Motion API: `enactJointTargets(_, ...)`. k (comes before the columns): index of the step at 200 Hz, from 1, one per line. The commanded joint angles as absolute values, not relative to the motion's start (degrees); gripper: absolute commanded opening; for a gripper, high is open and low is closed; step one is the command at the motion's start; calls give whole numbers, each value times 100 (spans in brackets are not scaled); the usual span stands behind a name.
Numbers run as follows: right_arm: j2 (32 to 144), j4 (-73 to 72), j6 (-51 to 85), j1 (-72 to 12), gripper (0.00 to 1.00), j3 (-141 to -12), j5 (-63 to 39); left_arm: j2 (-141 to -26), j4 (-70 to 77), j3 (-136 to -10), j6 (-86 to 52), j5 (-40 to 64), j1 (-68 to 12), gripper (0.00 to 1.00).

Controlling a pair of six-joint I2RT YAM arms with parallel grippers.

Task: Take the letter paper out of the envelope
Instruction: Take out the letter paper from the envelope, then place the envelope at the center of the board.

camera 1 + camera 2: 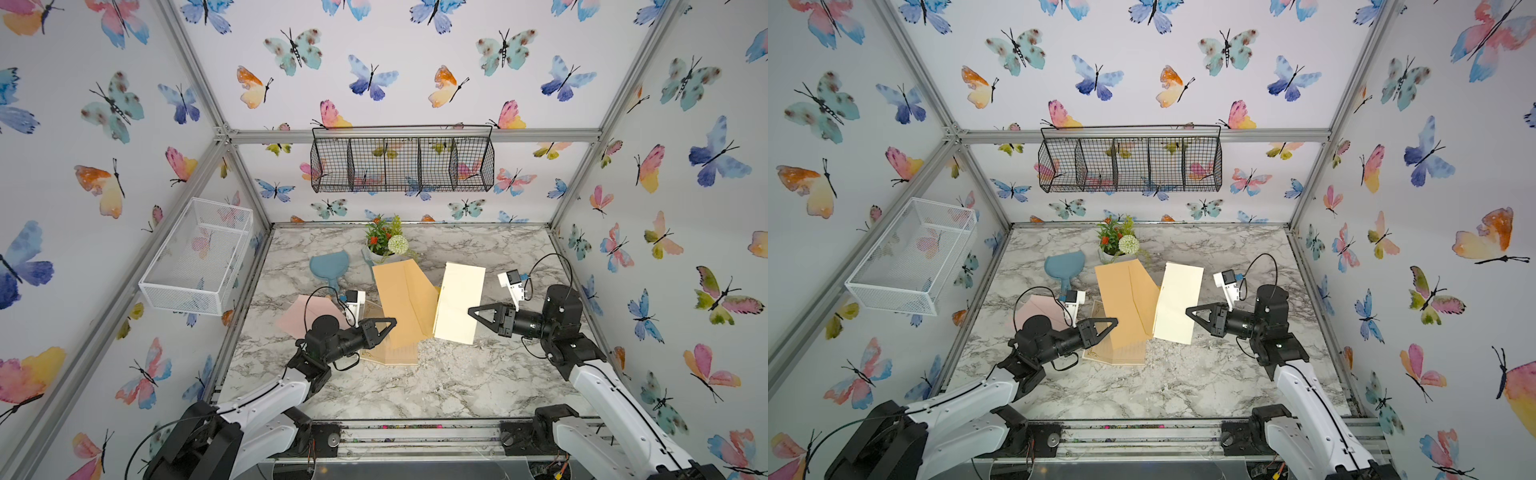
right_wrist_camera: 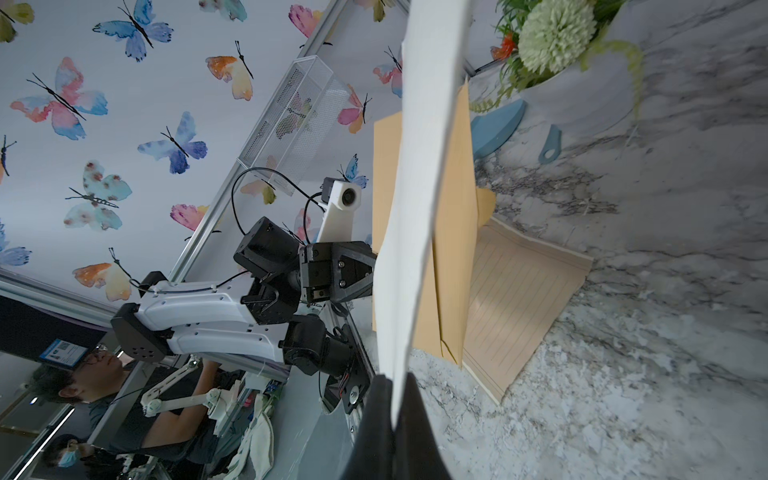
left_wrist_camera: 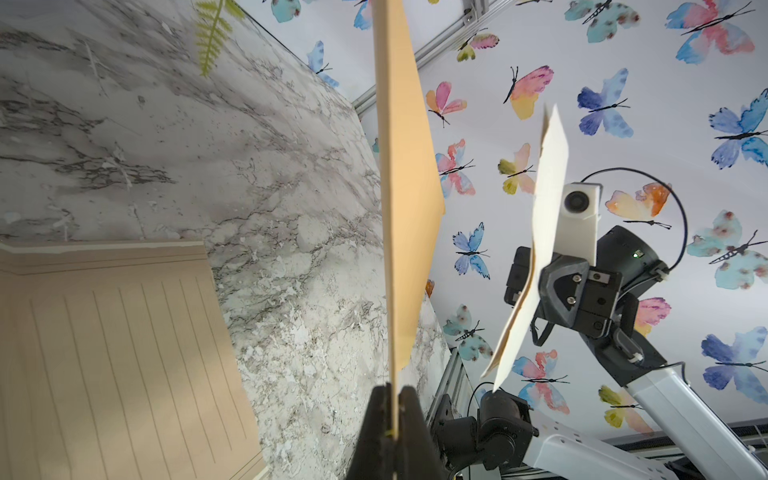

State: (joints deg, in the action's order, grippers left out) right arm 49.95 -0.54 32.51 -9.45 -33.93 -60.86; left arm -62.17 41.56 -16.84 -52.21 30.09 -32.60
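My left gripper will next move outward and down, to set the tan envelope on the bare marble past the lined sheet (image 3: 300, 188) and let go of it, because the letter paper hangs clear.
My left gripper (image 1: 392, 322) (image 1: 1115, 321) is shut on the near edge of the tan envelope (image 1: 405, 303) (image 1: 1127, 303) and holds it above the table. The left wrist view shows the envelope (image 3: 405, 187) edge-on, pinched between the jaws of that gripper (image 3: 395, 399). A cream letter paper (image 1: 459, 303) (image 1: 1177, 305) hangs in my right gripper (image 1: 471, 311) (image 1: 1188, 311), which is shut on its edge. In the right wrist view the paper (image 2: 419, 208) rises from the gripper (image 2: 395, 386), with the envelope (image 2: 455, 249) behind it. A gap separates the paper (image 3: 548, 208) from the envelope.
A lined beige sheet (image 1: 395, 355) lies on the marble table under the envelope, and a pink envelope (image 1: 299, 316) lies to its left. A blue scoop (image 1: 328, 264) and a flower pot (image 1: 384, 243) stand behind. A white wire basket (image 1: 199, 257) and a black one (image 1: 401, 164) hang on the walls.
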Motion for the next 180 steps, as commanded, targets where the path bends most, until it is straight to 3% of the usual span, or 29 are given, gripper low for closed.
enactJointTargets(1,4976,1155,2361,-661,1,-3872,-6294,-6997,4893,-2232,-5094,3610,-3279,0)
enactJointTargets(86,5349,1872,1740,61,1,-4316,-6591,-10665,5157,-4598,-5571,4683,-3577,0)
enactJointTargets(180,5144,1828,1910,79,1,-4158,-6689,-11991,3002,-6801,-4891,4420,-3586,0)
